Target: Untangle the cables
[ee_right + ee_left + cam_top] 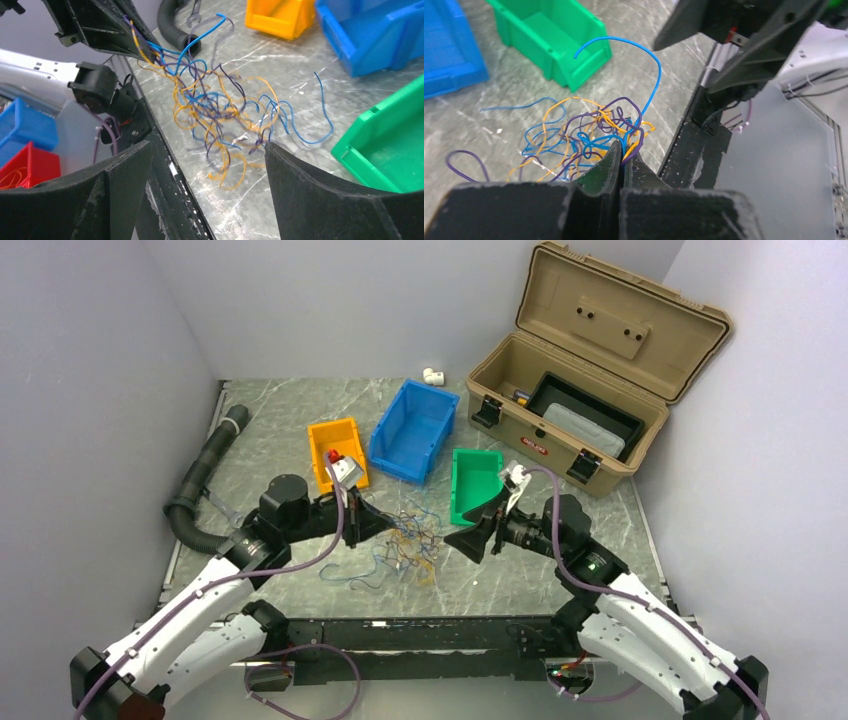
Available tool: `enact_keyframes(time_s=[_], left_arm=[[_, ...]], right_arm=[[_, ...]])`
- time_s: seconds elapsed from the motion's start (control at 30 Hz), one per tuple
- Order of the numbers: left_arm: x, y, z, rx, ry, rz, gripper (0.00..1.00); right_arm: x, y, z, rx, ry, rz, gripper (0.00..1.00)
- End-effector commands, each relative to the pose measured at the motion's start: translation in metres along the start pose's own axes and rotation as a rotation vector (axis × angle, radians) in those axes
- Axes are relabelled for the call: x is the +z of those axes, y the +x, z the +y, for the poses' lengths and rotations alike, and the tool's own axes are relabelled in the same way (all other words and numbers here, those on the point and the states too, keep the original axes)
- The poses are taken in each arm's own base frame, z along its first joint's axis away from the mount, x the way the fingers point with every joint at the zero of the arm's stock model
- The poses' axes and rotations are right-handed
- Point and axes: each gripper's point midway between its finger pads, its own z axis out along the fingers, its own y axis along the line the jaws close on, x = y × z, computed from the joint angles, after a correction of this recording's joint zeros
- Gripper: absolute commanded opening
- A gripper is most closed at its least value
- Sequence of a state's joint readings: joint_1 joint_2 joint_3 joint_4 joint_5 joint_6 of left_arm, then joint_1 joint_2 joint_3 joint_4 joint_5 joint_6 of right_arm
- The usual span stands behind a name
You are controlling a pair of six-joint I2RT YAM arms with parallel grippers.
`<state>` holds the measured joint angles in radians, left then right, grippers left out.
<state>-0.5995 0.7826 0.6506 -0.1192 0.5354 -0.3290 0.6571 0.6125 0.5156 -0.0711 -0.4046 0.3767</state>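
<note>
One blue wire arcs free above the tangle from the fingers of my left gripper. My right gripper should next move toward my left gripper, onto that wire's loose end (218,15).
The cables (412,542) are a tangle of thin blue, orange and purple wires lying on the marbled table between my two grippers. My left gripper (392,524) is shut on a few strands at the bunch's left edge; in the left wrist view its jaws (624,150) pinch blue, orange and purple cables (589,131), and one blue wire arcs up toward the green bin. My right gripper (462,540) stands open just right of the tangle. In the right wrist view its fingers (282,165) are spread wide with bare table between them, and the cables (220,110) lie just beyond.
An orange bin (338,445), a blue bin (415,430) and a green bin (473,483) stand behind the tangle. An open tan toolbox (590,370) sits at the back right. A black corrugated hose (200,480) runs along the left side.
</note>
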Motion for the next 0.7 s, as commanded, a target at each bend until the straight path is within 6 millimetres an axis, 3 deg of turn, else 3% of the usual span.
enact_keyframes(time_s=[0.0, 0.27, 0.47, 0.67], left_arm=[[-0.003, -0.031, -0.043, 0.129, 0.181, -0.064, 0.00], [0.007, -0.028, -0.054, 0.140, 0.212, -0.020, 0.00], [0.017, -0.028, -0.045, 0.123, 0.167, -0.012, 0.00], [0.023, -0.028, -0.038, 0.101, 0.142, -0.011, 0.00]], right_arm=[[0.010, -0.024, 0.030, -0.094, -0.185, -0.072, 0.86], [0.025, -0.041, 0.061, -0.122, -0.357, -0.103, 0.84], [0.027, -0.045, 0.075, -0.106, -0.427, -0.120, 0.69], [0.023, -0.047, 0.072, -0.097, -0.394, -0.142, 0.68]])
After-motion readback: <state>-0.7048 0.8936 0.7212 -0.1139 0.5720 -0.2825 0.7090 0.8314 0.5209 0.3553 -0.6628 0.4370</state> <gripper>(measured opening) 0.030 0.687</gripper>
